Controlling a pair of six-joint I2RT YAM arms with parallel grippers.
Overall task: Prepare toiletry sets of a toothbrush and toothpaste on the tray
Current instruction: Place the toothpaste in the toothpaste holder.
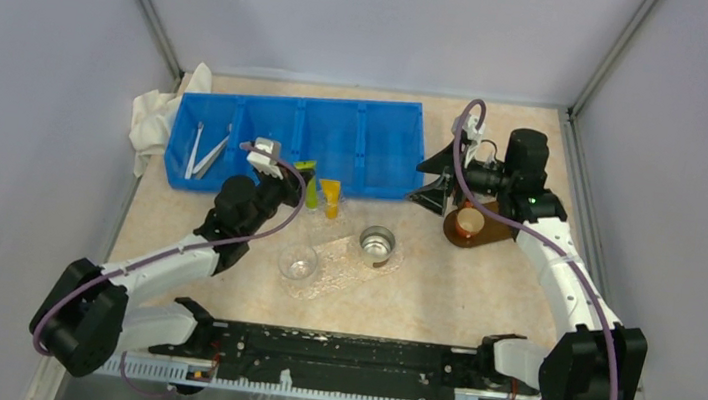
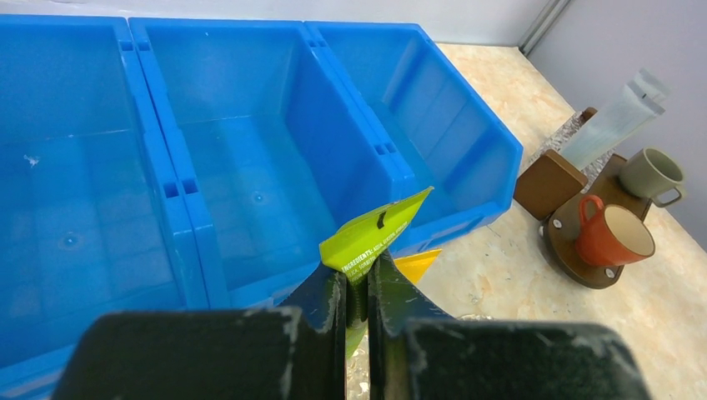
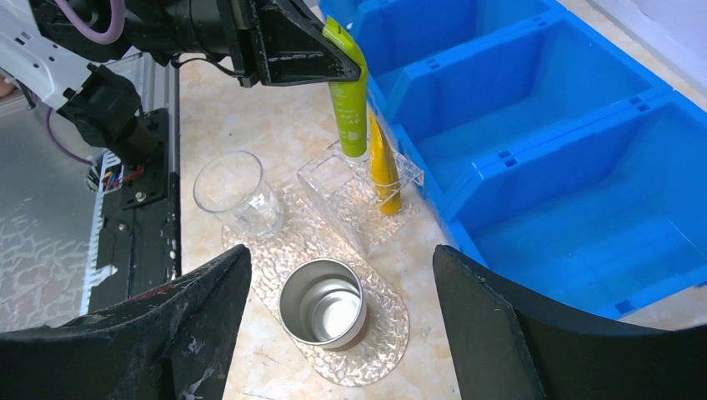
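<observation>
Next, my left gripper lowers toward the clear holder's open space beside the yellow tube and releases the green tube, since that space lies below my gripper.
My left gripper [image 2: 357, 279] is shut on the crimped end of a green toothpaste [image 2: 375, 229] tube. The tube [image 3: 348, 100] hangs cap down, its lower end at the rim of a clear holder [image 3: 358, 196]. A yellow toothpaste [image 3: 383, 167] tube stands in that holder. The holder sits at the far end of the clear textured tray [image 3: 392, 329]. The toothbrush [image 1: 203, 151] sticks lie in the leftmost compartment of the blue bin [image 1: 380, 112]. My right gripper [image 3: 340, 250] hangs open by the right end of the bin with nothing between its fingers.
A metal cup [image 3: 323, 302] and a glass cup [image 3: 235, 193] stand on the tray. To the right, a brown coaster holds an orange mug [image 2: 613, 233] and a grey mug [image 2: 650, 175], with a pale tube [image 2: 613, 125] behind. A white cloth [image 1: 153, 117] lies left of the bin.
</observation>
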